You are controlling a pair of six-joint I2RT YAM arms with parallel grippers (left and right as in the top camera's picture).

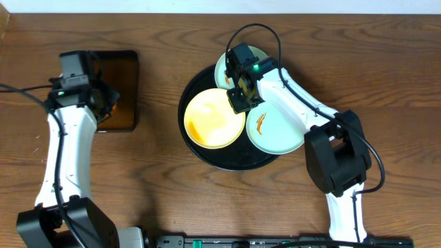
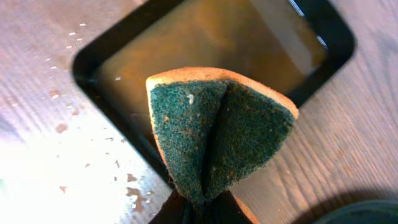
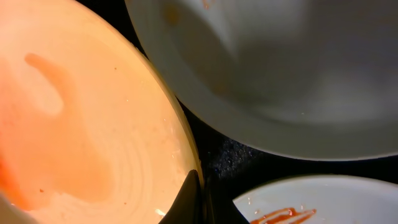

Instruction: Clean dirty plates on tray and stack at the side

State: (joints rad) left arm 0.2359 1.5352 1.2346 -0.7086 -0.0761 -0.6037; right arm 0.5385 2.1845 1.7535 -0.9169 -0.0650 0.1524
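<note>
My right gripper will lift and tilt the yellow plate's rim up next, because the plate has orange film on it to clean off, but the rim will then slip out of the shut fingers and the plate will drop back onto the tray.
The round black tray holds three plates. The yellow plate, with an orange film, is on its left. A mint plate with a sauce smear is on its right, and a second mint plate lies at the back, partly under my right arm. My right gripper is shut on the yellow plate's right rim; in the right wrist view the fingers pinch the rim of the yellow plate. My left gripper is shut on a folded green sponge above the pan.
A rectangular black pan of brownish liquid stands at the left; its rim shows in the left wrist view, with water drops on the wood beside it. Both mint plates lie close to the right fingers.
</note>
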